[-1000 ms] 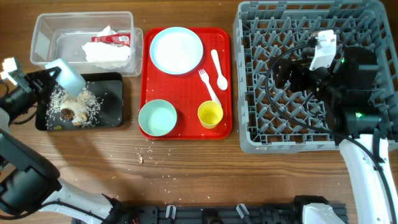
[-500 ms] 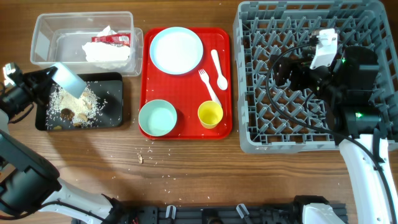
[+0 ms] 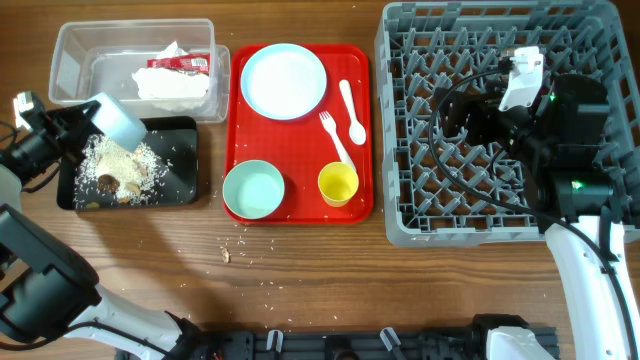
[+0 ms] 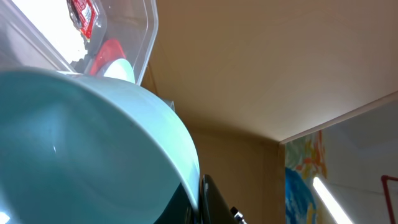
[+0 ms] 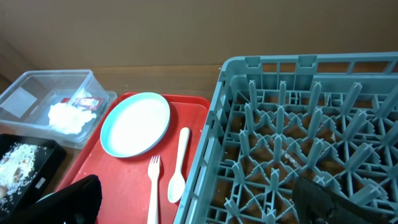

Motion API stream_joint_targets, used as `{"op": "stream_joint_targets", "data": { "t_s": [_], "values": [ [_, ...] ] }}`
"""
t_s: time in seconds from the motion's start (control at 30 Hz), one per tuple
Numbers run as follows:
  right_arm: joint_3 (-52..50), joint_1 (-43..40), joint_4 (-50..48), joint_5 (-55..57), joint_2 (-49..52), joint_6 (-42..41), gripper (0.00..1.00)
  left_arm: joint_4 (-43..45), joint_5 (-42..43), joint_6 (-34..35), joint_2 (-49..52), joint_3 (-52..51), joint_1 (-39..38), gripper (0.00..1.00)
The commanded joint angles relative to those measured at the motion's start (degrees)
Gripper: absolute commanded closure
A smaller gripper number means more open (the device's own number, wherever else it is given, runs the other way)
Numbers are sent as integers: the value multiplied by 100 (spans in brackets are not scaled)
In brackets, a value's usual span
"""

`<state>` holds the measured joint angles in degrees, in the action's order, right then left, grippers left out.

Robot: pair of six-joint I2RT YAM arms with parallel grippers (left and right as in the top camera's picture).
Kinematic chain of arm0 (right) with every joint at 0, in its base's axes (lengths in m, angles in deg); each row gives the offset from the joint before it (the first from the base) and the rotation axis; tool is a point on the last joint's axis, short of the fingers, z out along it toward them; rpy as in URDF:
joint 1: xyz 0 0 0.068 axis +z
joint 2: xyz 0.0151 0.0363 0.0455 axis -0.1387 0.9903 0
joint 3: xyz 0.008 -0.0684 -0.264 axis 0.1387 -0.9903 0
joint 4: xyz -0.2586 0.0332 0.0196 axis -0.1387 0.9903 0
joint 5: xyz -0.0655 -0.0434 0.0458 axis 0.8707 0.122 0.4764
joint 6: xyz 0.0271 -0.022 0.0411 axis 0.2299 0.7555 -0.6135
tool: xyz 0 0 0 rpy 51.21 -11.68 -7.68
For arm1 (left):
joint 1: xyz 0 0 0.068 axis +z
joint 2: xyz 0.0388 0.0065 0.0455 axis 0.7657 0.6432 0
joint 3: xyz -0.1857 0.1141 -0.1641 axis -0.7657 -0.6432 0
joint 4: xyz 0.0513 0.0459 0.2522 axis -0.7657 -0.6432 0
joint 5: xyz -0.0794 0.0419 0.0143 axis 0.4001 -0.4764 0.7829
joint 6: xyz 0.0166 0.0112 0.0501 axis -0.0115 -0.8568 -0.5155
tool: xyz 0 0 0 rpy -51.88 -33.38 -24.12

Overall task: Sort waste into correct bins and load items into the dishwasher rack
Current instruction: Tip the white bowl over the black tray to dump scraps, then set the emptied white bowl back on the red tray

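I will level the pale blue bowl (image 3: 118, 118) with my left gripper, carry it over the red tray and let go of it between plate and second bowl, as the blue bowl looks empty.
My left gripper (image 3: 78, 125) is shut on a pale blue bowl (image 3: 118, 118), held tilted over the black tray (image 3: 182, 150), which holds rice and brown scraps (image 3: 115, 168). In the left wrist view the bowl (image 4: 81, 149) fills the lower left of the frame against my finger (image 4: 198, 200). The clear tub (image 3: 68, 60) holds the white napkin (image 3: 175, 86) and red sachet (image 3: 180, 62). The plate (image 3: 284, 80), second bowl (image 3: 253, 189), yellow cup (image 3: 338, 184), fork (image 3: 333, 135) and spoon (image 3: 352, 110) lie on the red tray (image 3: 290, 140). My right gripper (image 5: 199, 205) is open and empty above the grey rack (image 3: 420, 205).
Loose rice grains (image 3: 240, 245) lie on the wooden table in front of the red tray. The right arm and its cables (image 3: 560, 130) hang over the rack's middle. The right wrist view shows the plate (image 5: 135, 124), fork (image 5: 153, 186) and spoon (image 5: 179, 165) left of the rack's edge.
My left gripper has shifted the tilted bowl slightly up and to the right over the black tray. The right arm has not moved.
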<state>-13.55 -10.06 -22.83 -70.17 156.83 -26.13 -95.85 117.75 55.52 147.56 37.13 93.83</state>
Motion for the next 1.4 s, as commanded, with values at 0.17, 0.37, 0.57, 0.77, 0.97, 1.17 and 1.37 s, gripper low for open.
{"op": "stream_joint_targets", "data": {
  "t_s": [0.17,0.37,0.57,0.77,0.97,1.17,1.37],
  "values": [
    [133,-13,-2,-140,13,-85,0,-824,564,-693,-87,0,-240,96],
    [131,-13,-31,-138,13,-68,0,-354,-960,-625,-675,98,-1384,96],
    [133,-13,-24,-140,13,-76,0,450,-5893,-949,-1016,315,-4828,96],
    [131,-13,-20,-140,13,-79,0,107,-8920,-1711,-286,315,-7060,96],
    [131,-13,13,-138,13,-76,0,-404,-8913,-1709,247,317,-7263,81],
    [131,-13,15,-138,13,-79,0,-920,-8249,-1932,-538,748,-7263,32],
    [131,-13,11,-138,13,-76,0,-1801,-6738,-3235,-439,708,-7302,32]
  ]
}}
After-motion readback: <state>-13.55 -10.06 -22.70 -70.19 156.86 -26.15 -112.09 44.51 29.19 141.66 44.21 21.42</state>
